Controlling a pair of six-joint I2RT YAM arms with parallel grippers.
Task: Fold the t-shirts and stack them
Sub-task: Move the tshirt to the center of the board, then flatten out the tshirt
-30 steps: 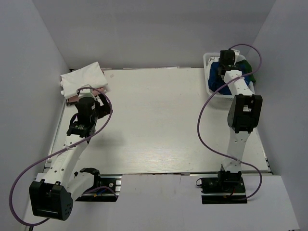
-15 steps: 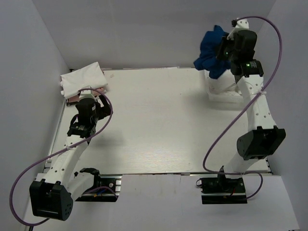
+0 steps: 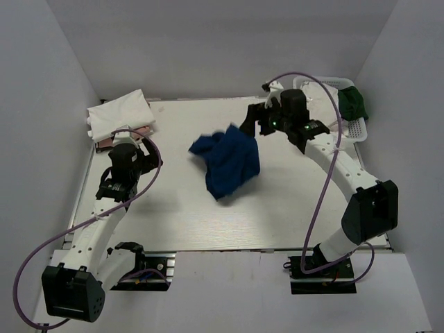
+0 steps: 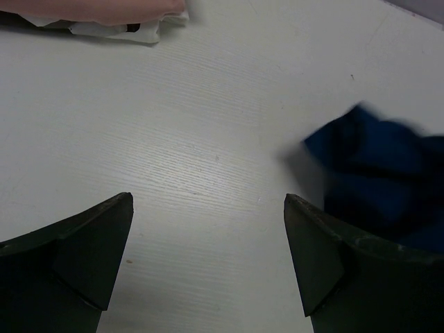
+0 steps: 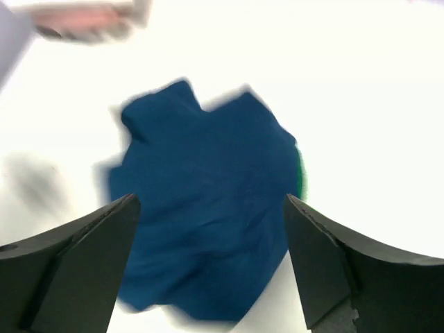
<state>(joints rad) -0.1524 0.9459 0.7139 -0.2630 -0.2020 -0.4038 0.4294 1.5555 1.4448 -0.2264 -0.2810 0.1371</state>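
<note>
The blue t-shirt's nearest corner (image 3: pixel 195 146) (image 4: pixel 318 142) sticks out from the t-shirt. So my left gripper moves to the right in the top view and down onto that corner next.
A royal-blue t-shirt (image 3: pixel 225 163) is a crumpled, motion-blurred bundle over the middle of the table. My right gripper (image 3: pixel 248 125) hangs just above its far right edge, jaws wide open and holding nothing. In the right wrist view the blue t-shirt (image 5: pixel 208 208) fills the space below the open fingers. My left gripper (image 3: pixel 132 149) is open at the left, low over bare table. In its wrist view the blue t-shirt (image 4: pixel 388 173) lies to the right. Folded white (image 3: pixel 119 113) and pale pink (image 3: pixel 105 142) t-shirts are stacked at the back left. A dark green t-shirt (image 3: pixel 352 103) lies in the basket.
The white lattice basket (image 3: pixel 357 128) stands at the back right corner behind my right arm. Grey walls close in the table at the back and on both sides. In the left wrist view the edge of the pink and white stack (image 4: pixel 104 17) lies just ahead of the fingers.
My right arm lifted the blue t-shirt out of the basket, swung it left over the table and opened; the shirt is now free of the jaws. The left arm stayed put.
</note>
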